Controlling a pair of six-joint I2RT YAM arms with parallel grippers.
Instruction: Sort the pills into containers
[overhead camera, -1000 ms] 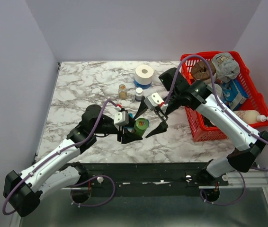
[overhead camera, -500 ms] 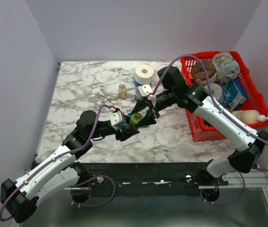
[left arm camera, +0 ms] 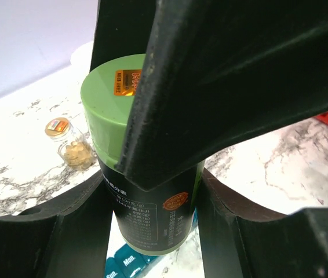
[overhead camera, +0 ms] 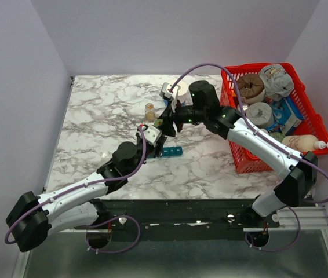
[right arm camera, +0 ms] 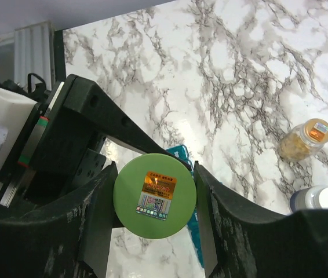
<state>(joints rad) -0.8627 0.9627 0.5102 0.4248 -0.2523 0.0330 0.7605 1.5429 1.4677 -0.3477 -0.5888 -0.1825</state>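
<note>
My right gripper should next bring the bottle toward the red mesh basket, then lower it onto the table short [overhead camera: 208,152] of it, where there is empty space.
A green-capped pill bottle [left arm camera: 152,208] with a dark label is held upright above the table. My left gripper [left arm camera: 155,231] is shut on its body, one finger on each side. My right gripper [right arm camera: 155,217] is shut on its green cap [right arm camera: 155,195] from above. In the top view both grippers meet at the table's middle, left [overhead camera: 159,132] below right [overhead camera: 168,117], and they mostly hide the bottle. The teal pill organizer [overhead camera: 172,152] lies flat on the table just under the bottle. Its "Sun." and "Mon." lids show in the left wrist view [left arm camera: 123,263], and they are closed.
A small amber bottle [overhead camera: 150,110] of yellow capsules stands behind the grippers. A white bottle [right arm camera: 320,200] stands beside it. A white tape roll [overhead camera: 179,88] sits further back. A red mesh basket [overhead camera: 242,159] full of packets stands at the right edge.
My left arm has carried the green bottle down and toward the back. My right gripper has swung left and closed on the cap. The teal organizer now lies uncovered.
</note>
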